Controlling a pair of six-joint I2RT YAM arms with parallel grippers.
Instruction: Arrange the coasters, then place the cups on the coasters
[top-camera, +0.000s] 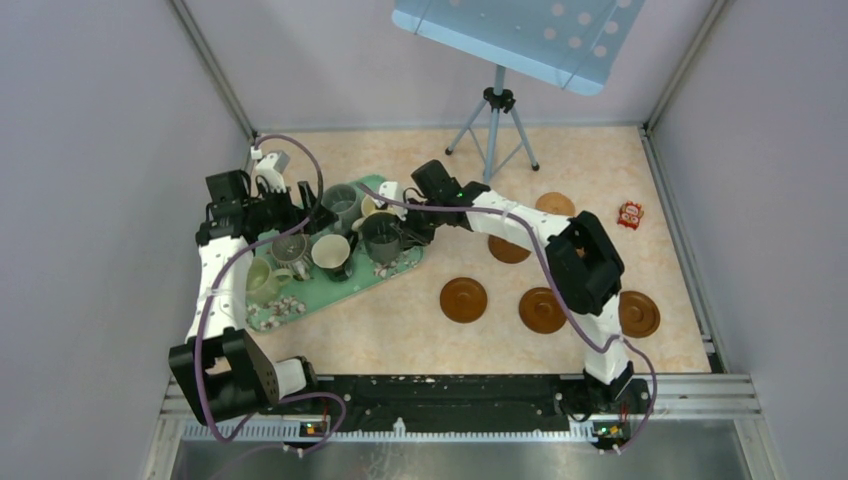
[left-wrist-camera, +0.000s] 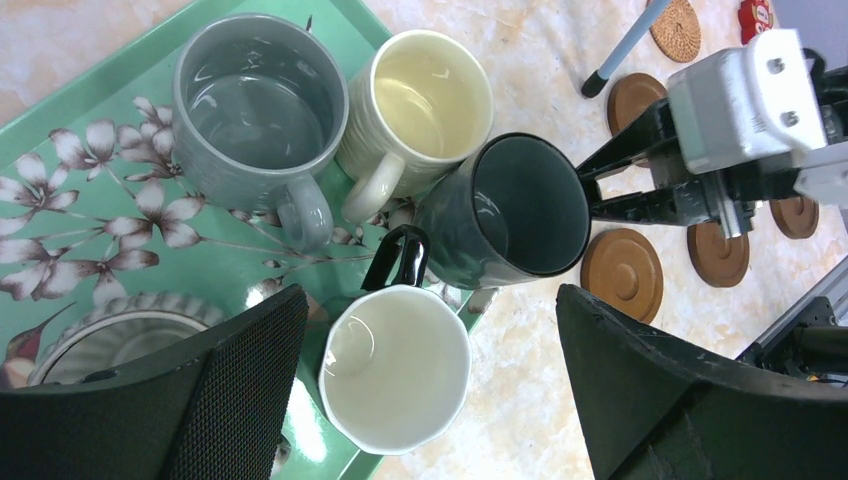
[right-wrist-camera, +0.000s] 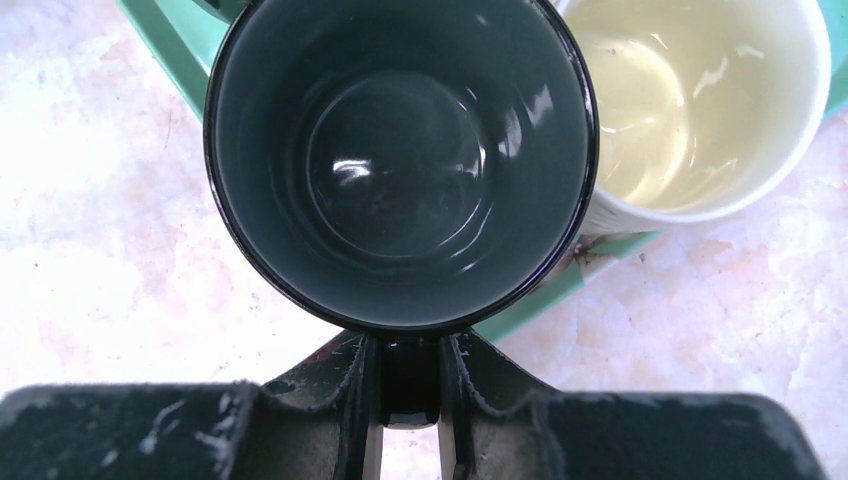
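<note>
The dark green-grey cup goes over the back coaster next, then down and free. That coaster lies empty to the right of my right gripper in the top view.
My right gripper (right-wrist-camera: 408, 400) is shut on the handle of the dark green-grey cup (right-wrist-camera: 400, 160), which is at the right edge of the green floral tray (top-camera: 340, 290); the top view shows this gripper (top-camera: 408, 232) beside that cup (top-camera: 381, 236). My left gripper (left-wrist-camera: 430, 330) is open above the tray, its fingers (left-wrist-camera: 215, 390) on either side of the dark cup with cream inside (left-wrist-camera: 395, 365), not touching it. The grey-blue cup (left-wrist-camera: 260, 100), cream-white cup (left-wrist-camera: 415, 105), ribbed grey cup (left-wrist-camera: 120, 335) and pale green cup (top-camera: 262, 280) stand on the tray. Brown coasters (top-camera: 463, 299) (top-camera: 542, 310) (top-camera: 638, 313) lie in a row on the right.
Another coaster (top-camera: 555, 205) lies further back, and one (top-camera: 508, 248) is partly under the right arm. A small red packet (top-camera: 630, 214) lies at the far right. A tripod (top-camera: 495, 125) stands at the back. Walls close in both sides.
</note>
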